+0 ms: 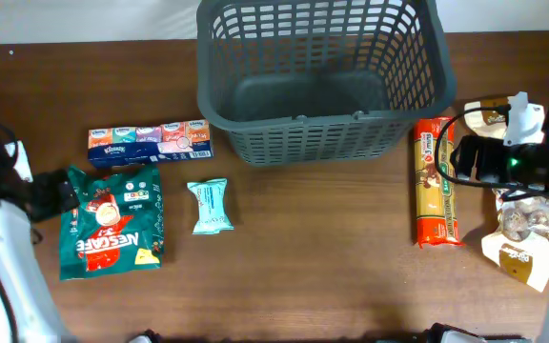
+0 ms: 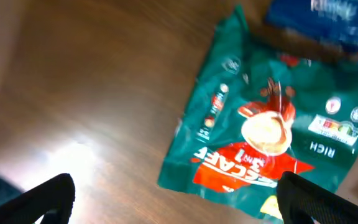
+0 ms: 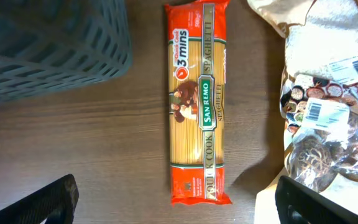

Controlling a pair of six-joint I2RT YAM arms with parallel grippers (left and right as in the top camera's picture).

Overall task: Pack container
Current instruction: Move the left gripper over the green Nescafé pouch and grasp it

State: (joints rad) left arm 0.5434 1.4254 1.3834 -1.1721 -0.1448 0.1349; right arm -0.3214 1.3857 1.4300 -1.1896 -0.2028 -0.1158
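The left gripper comes down toward the right in the overhead view onto the Nescafe packet's closest edge (image 1: 71, 223) (image 2: 202, 101) next, since bare tabletop alongside leaves room for a finger.
The dark grey latticed container (image 1: 303, 122) stands at the back middle of the table, and its corner shows in the right wrist view (image 3: 48, 43). My left gripper (image 1: 57, 191) is open and empty, above the left edge of a green Nescafe packet (image 1: 112, 221), which also shows in the left wrist view (image 2: 266, 124) ahead of the open fingers (image 2: 179, 199). My right gripper (image 1: 467, 158) is open and empty, over a red spaghetti pack (image 1: 437, 181). In the right wrist view the spaghetti pack (image 3: 197, 99) lies lengthwise between the open fingers (image 3: 179, 199).
A blue tissue multipack (image 1: 149, 140) lies behind the Nescafe packet. A small teal packet (image 1: 209, 206) lies in front of the container. Two pale bags of dried mushrooms (image 1: 522, 229) (image 3: 328, 124) lie right of the spaghetti, at the right edge.
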